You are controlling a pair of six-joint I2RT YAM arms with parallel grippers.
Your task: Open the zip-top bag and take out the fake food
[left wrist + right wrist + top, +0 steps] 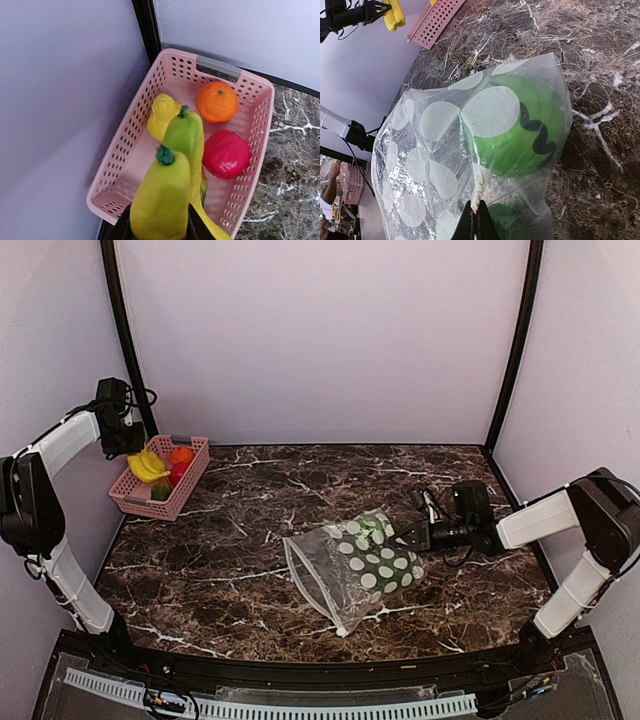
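Note:
The banana piece will next come down in my left gripper onto the basket's bottom [132, 486] [137, 163] along its side, away from the orange and the red fruit, near the yellow piece, before my gripper opens.
The zip-top bag [358, 565] lies on the marble table, clear with pale dots, its mouth towards the near left. A green fake fruit with black marks [520, 130] sits inside it near the right end [375, 530]. My right gripper [406, 537] is shut on a fold of the bag's plastic [479, 217]. My left gripper [130, 445] is shut on a yellow banana piece [162, 200] and holds it over the pink basket [125, 145]. In the basket lie an orange ball [217, 102], a magenta-red ball [226, 154] and a yellow piece [161, 116].
The pink basket [135, 502] stands at the far left against the wall [60, 350]. A black frame post [125, 330] rises behind it. Bare marble [250, 490] lies between the basket and the bag.

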